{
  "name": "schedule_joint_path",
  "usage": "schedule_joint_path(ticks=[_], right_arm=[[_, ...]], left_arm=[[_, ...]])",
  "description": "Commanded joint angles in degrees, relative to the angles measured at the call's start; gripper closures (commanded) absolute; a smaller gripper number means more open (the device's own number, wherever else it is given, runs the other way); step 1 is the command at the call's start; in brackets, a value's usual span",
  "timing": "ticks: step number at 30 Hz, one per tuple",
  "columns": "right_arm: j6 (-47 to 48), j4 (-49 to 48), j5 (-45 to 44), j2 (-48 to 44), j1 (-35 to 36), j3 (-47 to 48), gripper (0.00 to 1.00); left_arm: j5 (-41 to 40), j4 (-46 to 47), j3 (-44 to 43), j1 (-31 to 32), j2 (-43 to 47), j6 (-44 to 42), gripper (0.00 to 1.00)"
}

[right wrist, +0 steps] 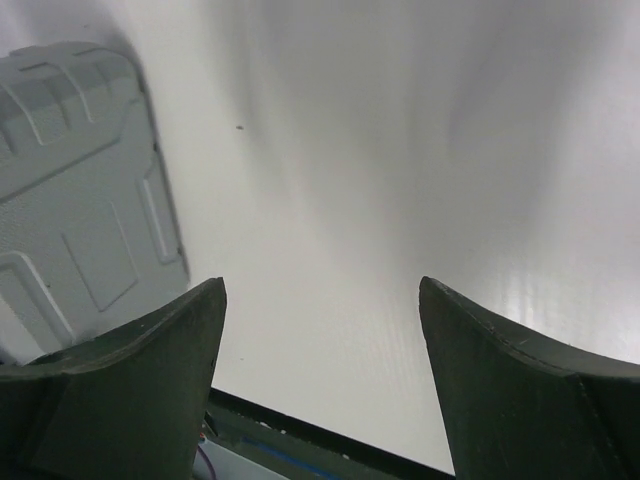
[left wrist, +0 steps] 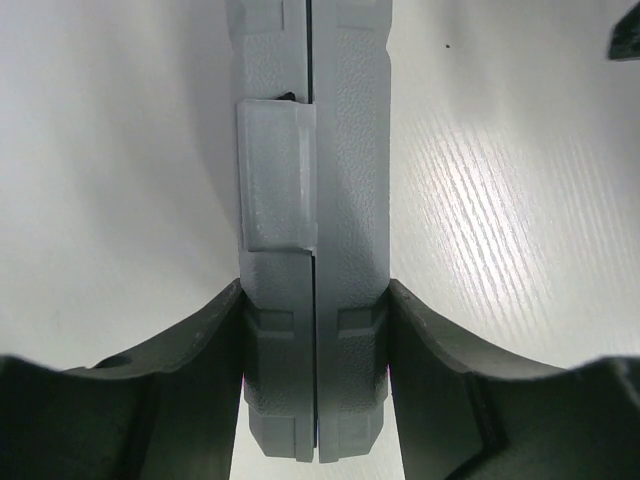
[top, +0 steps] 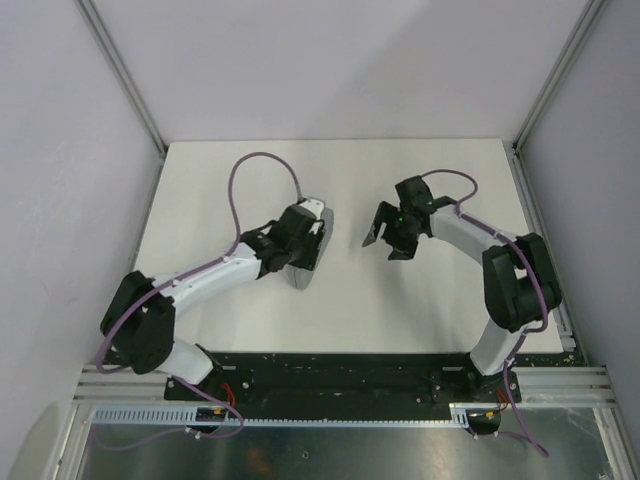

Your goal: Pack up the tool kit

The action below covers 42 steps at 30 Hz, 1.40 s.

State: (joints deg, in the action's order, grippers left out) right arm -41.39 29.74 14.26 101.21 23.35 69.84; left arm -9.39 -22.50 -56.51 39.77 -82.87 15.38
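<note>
I will tilt my left gripper to the right in the top view, because the case (top: 304, 274) stands on edge, then lower the case flat onto bare tabletop and release it.
The tool kit (left wrist: 313, 150) is a flat grey plastic case, closed, its two halves meeting at a thin seam with a latch (left wrist: 277, 175) across it. It stands on edge on the white table, and what is inside is hidden. My left gripper (left wrist: 314, 330) is shut on the case, one finger pressed on each broad face. From above, the case (top: 304, 274) shows edge-on under the left gripper (top: 302, 240). My right gripper (top: 386, 241) stands open to the right of it, apart from it. In the right wrist view the case (right wrist: 80, 190) lies to the left of the right gripper (right wrist: 320, 290), which holds nothing.
A black base rail (top: 350, 365) runs along the table's near edge. Grey walls and aluminium posts (top: 125, 75) close in the back and sides. Purple cables (top: 262, 160) loop over both arms.
</note>
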Motion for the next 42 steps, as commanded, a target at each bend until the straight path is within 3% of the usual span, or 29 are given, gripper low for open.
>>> schedule_joint_path(ticks=[1,10,16,24,27,29,37,42], right_arm=[[1.1,2.3,-3.3,-7.1,-3.2,-3.2,0.18],[2.8,2.6,-4.0,-11.1,-13.3,-6.1,0.19],[6.4,2.7,-1.0,-10.5,-21.9,-6.3,0.21],[7.7,1.0,2.6,-8.8,-26.9,-6.3,0.21],[7.5,0.2,3.4,-8.4,-27.3,-6.3,0.22],[7.7,0.0,3.9,-8.1,-27.5,-6.3,0.21],[7.6,-1.3,5.9,-7.4,-28.5,-6.4,0.20],[7.8,-1.9,6.3,-7.9,-28.5,-6.3,0.16]], left_arm=[[-12.5,-0.4,-5.3,5.7,-3.0,-4.2,1.00],[-31.0,-3.4,-11.1,16.8,-15.6,-6.4,1.00],[-33.7,-5.3,-14.6,21.4,-24.2,-2.0,1.00],[-39.2,-6.1,-17.0,25.4,-32.7,1.3,1.00],[-40.1,-6.4,-17.8,25.6,-34.9,1.5,0.90],[-39.4,-6.6,-18.2,25.6,-35.7,1.5,0.75],[-32.5,-6.5,-19.4,26.1,-35.5,2.5,0.26],[-29.1,-6.6,-19.1,26.2,-34.7,4.0,0.13]])
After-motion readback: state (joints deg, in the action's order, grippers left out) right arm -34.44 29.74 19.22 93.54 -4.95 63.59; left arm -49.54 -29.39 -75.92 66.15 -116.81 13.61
